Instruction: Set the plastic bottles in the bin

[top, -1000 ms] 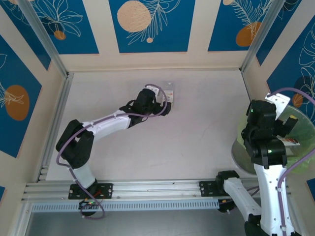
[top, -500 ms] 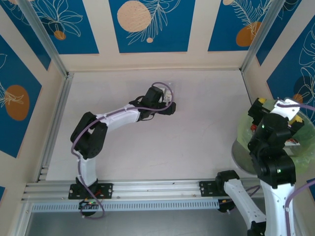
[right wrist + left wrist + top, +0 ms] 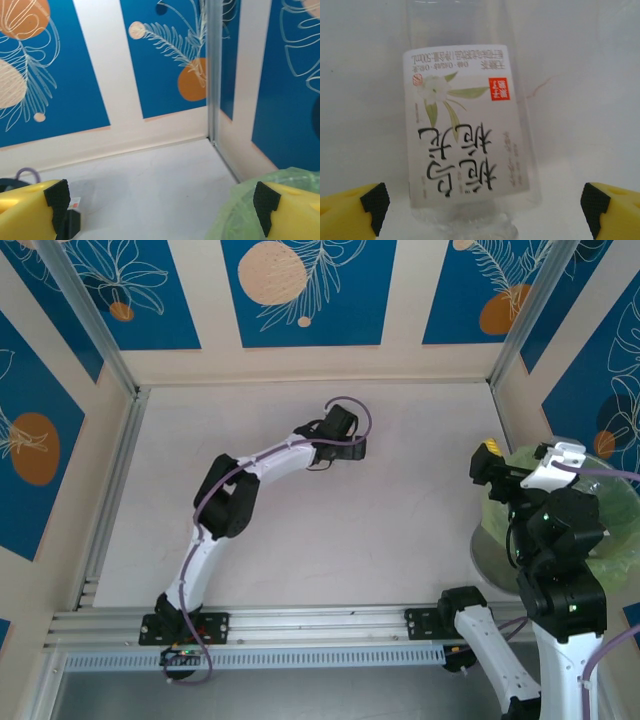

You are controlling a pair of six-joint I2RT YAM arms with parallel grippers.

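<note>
The clear plastic bottle is below my left gripper, between its two fingers, so next I should lower the gripper with its fingers open around the label's black characters and close it.
A crushed clear plastic bottle with a white label showing a flower and black characters lies on the white table. My left gripper is open and straddles its near end, with a yellow fingertip on each side well apart from it. From above, the left gripper is stretched out to the back middle of the table and covers the bottle. The bin, lined with a light-green bag, stands at the right edge. My right gripper hangs open and empty at the bin's left rim, facing the back corner.
Blue and cream patterned walls enclose the table on three sides, with a metal post in the back right corner. An aluminium rail runs along the near edge. The left arm stretches diagonally across the table's left half.
The left arm has stretched further toward the back right, so its gripper now covers the bottle. The right gripper has swung left from over the bin to the bin's left rim.
</note>
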